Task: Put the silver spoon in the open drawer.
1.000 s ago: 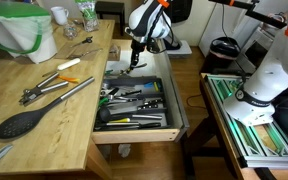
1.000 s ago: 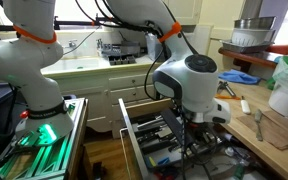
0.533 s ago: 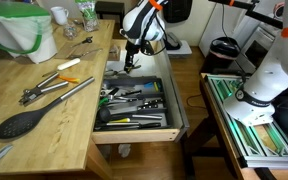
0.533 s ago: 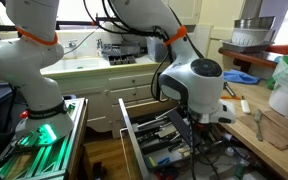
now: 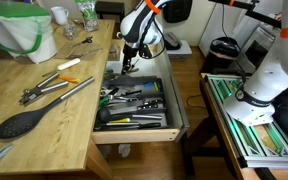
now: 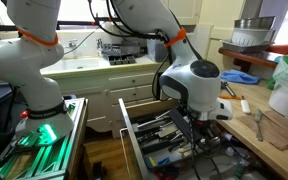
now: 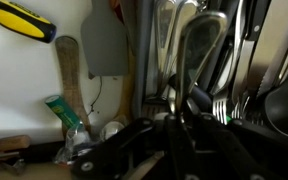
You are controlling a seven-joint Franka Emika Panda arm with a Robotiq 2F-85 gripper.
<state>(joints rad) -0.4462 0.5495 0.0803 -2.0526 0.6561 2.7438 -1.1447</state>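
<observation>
The robot next needs to lower its gripper toward the tray slot with similar metal handles below it and let go of the silver spoon point(image 7: 173, 97) beside others of its kind.
The open drawer point(image 5: 134, 136) is light wood with a dark divided tray full of utensils, and it shows in both exterior views point(image 6: 130, 128). My gripper point(image 5: 128, 62) hangs over the drawer's far end, close to the counter edge. In the wrist view the fingers point(image 7: 176, 112) are nearly together on a slim metal handle, the silver spoon point(image 7: 173, 97). The spoon points down toward the tray, and most of it sticks out beyond the fingers. The tray below holds knives point(image 7: 199, 45), forks and a dark ladle.
On the wooden counter point(image 5: 44, 135) lie a large black spoon point(image 5: 22, 123) and pliers point(image 5: 39, 92). A green-rimmed white container point(image 5: 22, 30) stands at the back. A yellow-handled tool point(image 7: 22, 20) lies in the drawer's pale compartment.
My gripper has shifted a little toward the counter side over the drawer's far end, still shut on the spoon. Nothing else has moved.
</observation>
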